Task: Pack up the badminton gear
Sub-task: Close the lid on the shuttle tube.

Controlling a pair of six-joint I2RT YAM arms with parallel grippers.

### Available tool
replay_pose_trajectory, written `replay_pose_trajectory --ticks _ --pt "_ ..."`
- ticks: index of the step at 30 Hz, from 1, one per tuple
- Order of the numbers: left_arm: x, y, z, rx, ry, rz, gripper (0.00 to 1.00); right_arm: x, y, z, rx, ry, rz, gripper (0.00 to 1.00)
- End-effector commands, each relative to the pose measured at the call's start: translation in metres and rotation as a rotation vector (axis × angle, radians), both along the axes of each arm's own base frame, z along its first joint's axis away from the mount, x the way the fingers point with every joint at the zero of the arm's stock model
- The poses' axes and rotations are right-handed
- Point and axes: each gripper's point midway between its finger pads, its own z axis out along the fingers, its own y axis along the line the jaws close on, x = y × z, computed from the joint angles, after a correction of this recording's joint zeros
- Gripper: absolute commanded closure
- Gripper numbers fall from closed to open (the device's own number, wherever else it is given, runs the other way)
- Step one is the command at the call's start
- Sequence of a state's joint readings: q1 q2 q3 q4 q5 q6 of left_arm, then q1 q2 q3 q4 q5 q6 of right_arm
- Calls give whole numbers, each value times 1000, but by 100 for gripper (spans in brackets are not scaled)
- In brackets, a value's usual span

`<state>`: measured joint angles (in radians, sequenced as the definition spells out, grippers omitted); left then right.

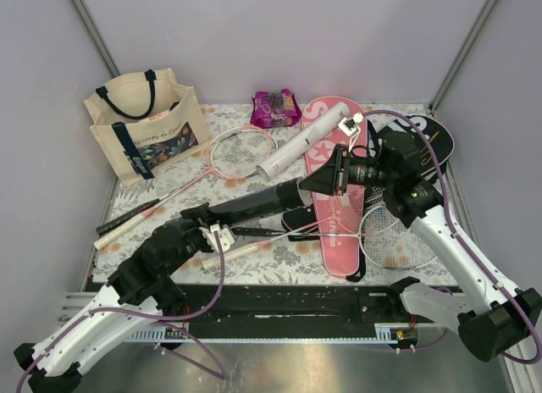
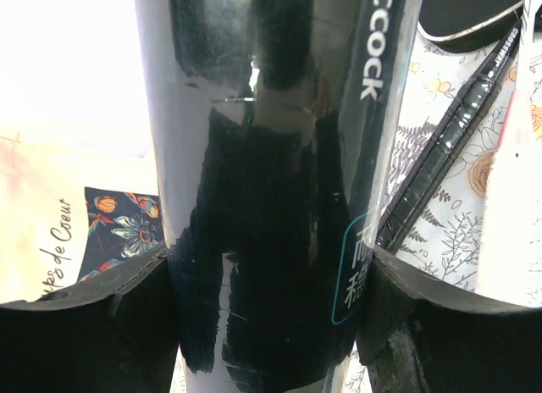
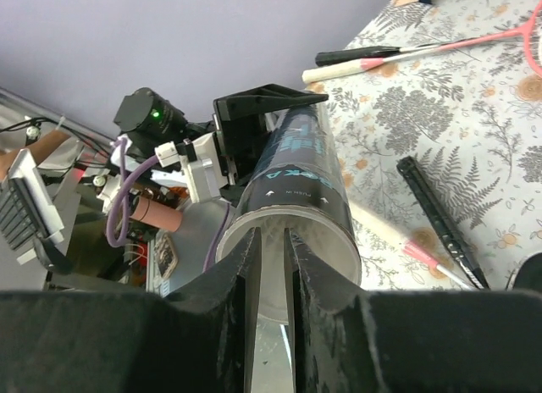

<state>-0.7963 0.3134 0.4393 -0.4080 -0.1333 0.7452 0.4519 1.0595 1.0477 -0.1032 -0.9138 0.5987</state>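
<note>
My left gripper needs to move the black tube [image 1: 254, 205] outward next, then lower it and release it there, because the free strip beside the white tube [image 1: 305, 143] lies outward and below.
My left gripper [image 1: 212, 219] [image 2: 271, 274] is shut on a long black tube [image 1: 254, 205] [image 2: 271, 198], its two fingers pressed against the tube's sides. The tube points toward my right gripper [image 1: 315, 183] [image 3: 269, 236]. That gripper's fingertips sit at the tube's open mouth [image 3: 292, 240], a narrow gap apart, with nothing seen between them. Something white shows inside the tube. A white tube [image 1: 305, 143] lies across a pink cover [image 1: 334, 232]. A pink-framed racket [image 1: 240, 152] lies at the centre and another racket [image 1: 394, 236] at the right.
A cream tote with navy handles [image 1: 148, 126] stands at the back left. A purple-pink snack packet [image 1: 275, 107] lies at the back centre. A black cover [image 1: 432, 139] lies under my right arm. Racket handles [image 1: 127, 219] [image 3: 440, 219] cross the floral cloth near my left arm.
</note>
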Motion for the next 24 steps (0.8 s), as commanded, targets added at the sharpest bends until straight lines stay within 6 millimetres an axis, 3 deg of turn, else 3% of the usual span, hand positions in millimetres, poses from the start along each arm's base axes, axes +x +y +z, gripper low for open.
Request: replay_pose_trajectory --ticks 1,12,22,24 --pt "6 -14 79 -214 -140 -14 60 8 6 -18 -52 12 -30 75" --pt "11 -27 86 -269 -121 -31 62 15 33 -48 -50 135 12 76" --pt "18 -31 88 -299 -96 -2 62 26 37 -74 -78 253 -54 75" --pt "19 -32 88 -310 -77 7 62 33 39 -70 -19 266 -91 73"
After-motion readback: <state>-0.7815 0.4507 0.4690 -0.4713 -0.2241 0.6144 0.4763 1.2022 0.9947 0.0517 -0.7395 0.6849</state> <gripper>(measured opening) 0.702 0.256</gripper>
